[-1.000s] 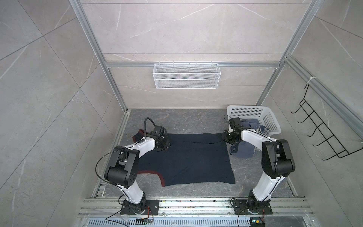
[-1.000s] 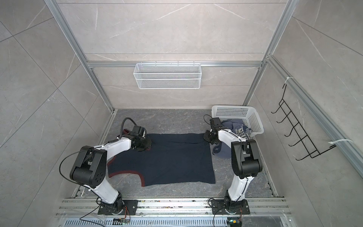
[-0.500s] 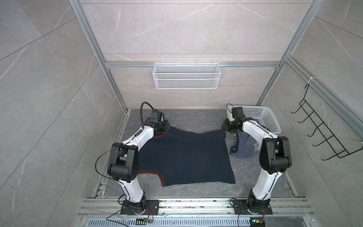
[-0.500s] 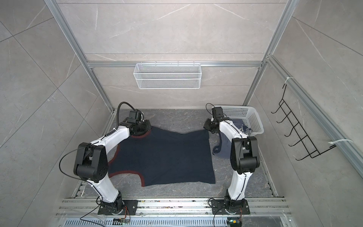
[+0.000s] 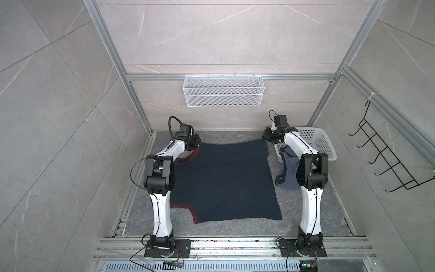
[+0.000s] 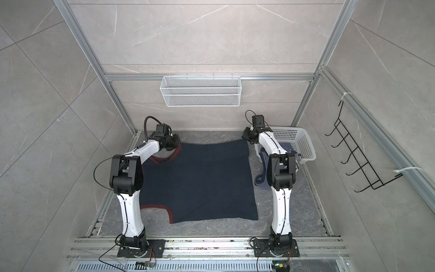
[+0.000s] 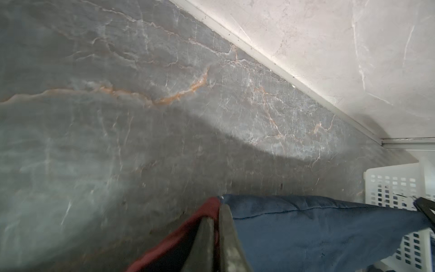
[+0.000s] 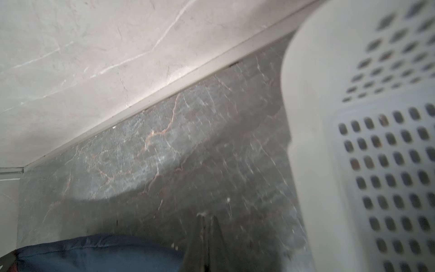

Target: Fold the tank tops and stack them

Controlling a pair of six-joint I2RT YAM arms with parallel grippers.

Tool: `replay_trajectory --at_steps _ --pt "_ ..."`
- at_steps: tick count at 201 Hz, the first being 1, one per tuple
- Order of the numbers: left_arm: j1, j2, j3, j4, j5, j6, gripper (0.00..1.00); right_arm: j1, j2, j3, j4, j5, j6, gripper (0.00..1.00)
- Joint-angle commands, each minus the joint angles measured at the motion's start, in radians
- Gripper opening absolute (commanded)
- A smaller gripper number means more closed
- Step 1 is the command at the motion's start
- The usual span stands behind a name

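Note:
My left gripper holds the tank top's corner, and both far corners are raised. Next I should carry that corner back, lower it onto the rest of the cloth (image 5: 199,176) so that the tank top's far side lies folded over, and let go.
The dark navy tank top (image 5: 223,179) (image 6: 200,181) with maroon trim lies spread across the grey table in both top views. Its far edge is raised at two corners. My left gripper (image 5: 197,144) (image 7: 217,210) is shut on the maroon-trimmed far left corner. My right gripper (image 5: 266,138) (image 8: 207,219) is shut at the far right corner, where the navy cloth (image 8: 94,254) runs up to its fingers. The slate-blue tank top (image 5: 288,172) (image 6: 262,175) hangs out of the white basket (image 5: 326,147) onto the table, partly hidden by my right arm.
The basket (image 6: 306,147) (image 8: 376,141) stands in the back right corner, right beside my right gripper. The back wall rises close behind both grippers. A wire shelf (image 5: 223,94) hangs on that wall, and a black hook rack (image 5: 388,162) on the right wall.
Both grippers have moved up and toward the back wall with the navy top's far corners. The cloth already lay spread out, and its far edge has been drawn farther back.

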Motion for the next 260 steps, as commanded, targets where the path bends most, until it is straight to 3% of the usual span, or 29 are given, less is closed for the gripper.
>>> replay_trajectory --at_steps 1,47,96,177,260 --pt "0.019 0.061 0.123 0.009 0.059 0.01 0.05 -0.004 0.069 0.117 -0.059 0.001 -0.025 0.0" --pt "0.027 0.207 0.29 -0.066 0.113 0.023 0.06 -0.004 0.187 0.282 -0.13 0.025 -0.033 0.0" --pt "0.027 0.164 0.26 -0.056 0.133 0.018 0.06 -0.004 0.149 0.26 -0.142 -0.006 -0.061 0.0" --pt "0.028 -0.183 -0.175 0.139 0.168 0.007 0.06 -0.007 -0.236 -0.388 0.19 -0.064 -0.072 0.0" --pt "0.021 -0.433 -0.691 0.426 0.182 -0.105 0.06 -0.014 -0.504 -0.852 0.368 -0.014 0.018 0.0"
